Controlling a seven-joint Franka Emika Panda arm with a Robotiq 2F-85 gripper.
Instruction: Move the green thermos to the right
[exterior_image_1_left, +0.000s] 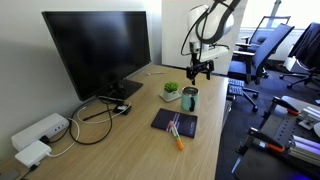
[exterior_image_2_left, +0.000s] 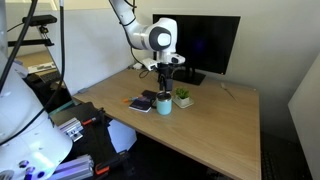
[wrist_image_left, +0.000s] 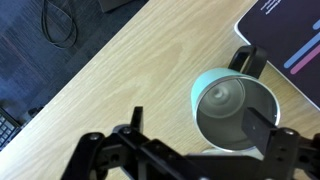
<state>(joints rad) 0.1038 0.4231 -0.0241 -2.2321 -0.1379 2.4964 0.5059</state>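
Note:
The thermos rim (exterior_image_1_left: 193, 90) (wrist_image_left: 197, 122) is below my gripper, between its open fingers. My gripper will go down with one finger inside the thermos's opening and the other outside.
The green thermos (exterior_image_1_left: 190, 98) stands upright on the wooden desk, also seen in the exterior view (exterior_image_2_left: 164, 103). In the wrist view it shows from above (wrist_image_left: 235, 110), a teal cylinder with a dark handle pointing away. My gripper (exterior_image_1_left: 200, 68) hangs in the air above the thermos, clear of it, in both exterior views (exterior_image_2_left: 166, 72). In the wrist view the gripper (wrist_image_left: 200, 135) is open and empty. The thermos lies between the two fingers, nearer the right one.
A small plant in a white pot (exterior_image_1_left: 172, 91) stands right beside the thermos. A dark notebook (exterior_image_1_left: 174, 123) with an orange pen (exterior_image_1_left: 178, 135) lies close by. A monitor (exterior_image_1_left: 95, 50), cables and white power strips (exterior_image_1_left: 40, 135) are further along the desk.

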